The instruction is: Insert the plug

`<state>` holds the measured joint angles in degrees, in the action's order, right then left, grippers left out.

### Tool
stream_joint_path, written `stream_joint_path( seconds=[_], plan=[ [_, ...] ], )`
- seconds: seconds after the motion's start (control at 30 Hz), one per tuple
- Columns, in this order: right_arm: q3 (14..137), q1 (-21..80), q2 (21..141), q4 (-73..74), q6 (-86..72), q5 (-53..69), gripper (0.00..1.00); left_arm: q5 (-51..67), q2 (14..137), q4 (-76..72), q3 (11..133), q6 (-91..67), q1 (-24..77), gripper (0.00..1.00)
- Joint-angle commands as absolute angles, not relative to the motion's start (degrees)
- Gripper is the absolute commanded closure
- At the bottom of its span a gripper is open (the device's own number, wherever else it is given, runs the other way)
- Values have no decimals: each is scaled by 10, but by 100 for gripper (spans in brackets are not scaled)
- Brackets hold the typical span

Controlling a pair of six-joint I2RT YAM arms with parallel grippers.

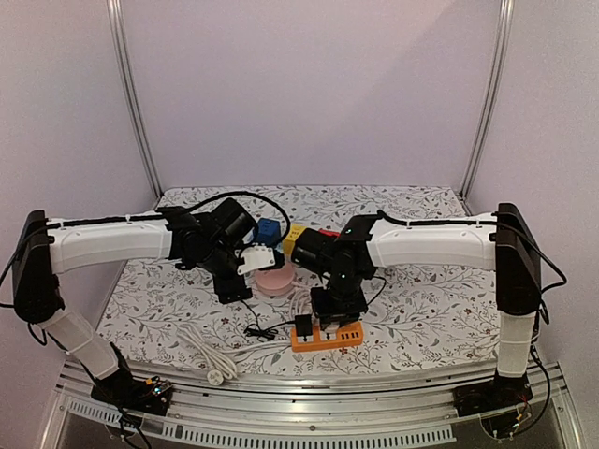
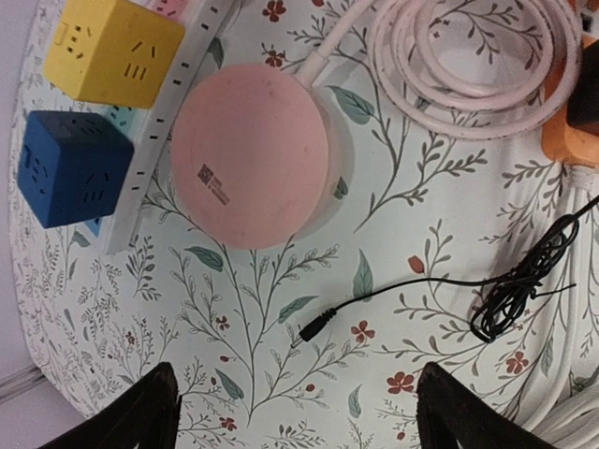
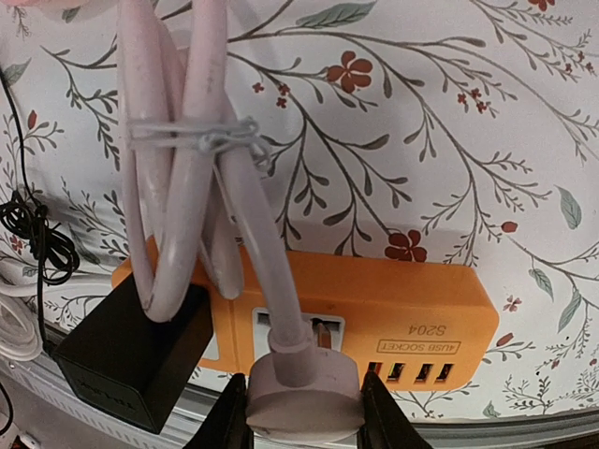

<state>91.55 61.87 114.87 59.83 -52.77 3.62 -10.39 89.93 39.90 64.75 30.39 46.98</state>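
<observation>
I will next lower my right gripper onto the white socket beside the black adapter, and then I will open it to let go of the pink plug (image 3: 301, 391).
My right gripper (image 3: 304, 412) is shut on a round pale pink plug (image 3: 301, 391) and holds it just above the white socket (image 3: 290, 332) of an orange power strip (image 3: 393, 304); a metal prong shows at the socket's slot. The plug's pink cable (image 3: 187, 140) is bundled with a wire tie. In the top view the right gripper (image 1: 332, 309) hangs over the orange strip (image 1: 328, 337). My left gripper (image 2: 295, 412) is open and empty above the floral cloth, near a pink round disc (image 2: 251, 150), also in the top view (image 1: 274, 281).
A black adapter (image 3: 131, 360) sits in the strip's left socket. A thin black cable with a barrel tip (image 2: 314, 329) lies below the disc. Yellow (image 2: 112, 49) and blue (image 2: 70, 168) cube sockets sit on a white strip. A white cord (image 1: 208, 355) lies near the front edge.
</observation>
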Motion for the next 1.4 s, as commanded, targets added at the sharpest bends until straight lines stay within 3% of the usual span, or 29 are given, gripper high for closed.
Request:
stream_joint_path(
  seconds=[0.0,0.23,0.53,0.67,0.8,1.27,1.33,1.37],
  plan=[
    [902,627,1160,625,-543,43,100,-42,887,410,628,309,466,14],
    [886,628,1187,583,-549,83,100,76,888,441,623,311,470,23],
    [835,615,1188,607,-532,13,100,236,897,445,642,329,485,31],
    [908,618,1218,701,-498,-78,100,238,896,430,643,321,487,31],
    [900,618,1241,695,-482,-88,100,218,902,418,644,315,488,31],
    [847,607,1308,635,-407,-17,100,183,906,418,645,315,488,31],
    [863,605,1309,648,-406,-27,97,182,907,418,649,315,488,31],
    [873,604,1310,655,-405,-31,88,182,908,418,651,314,488,31]
  ],
)
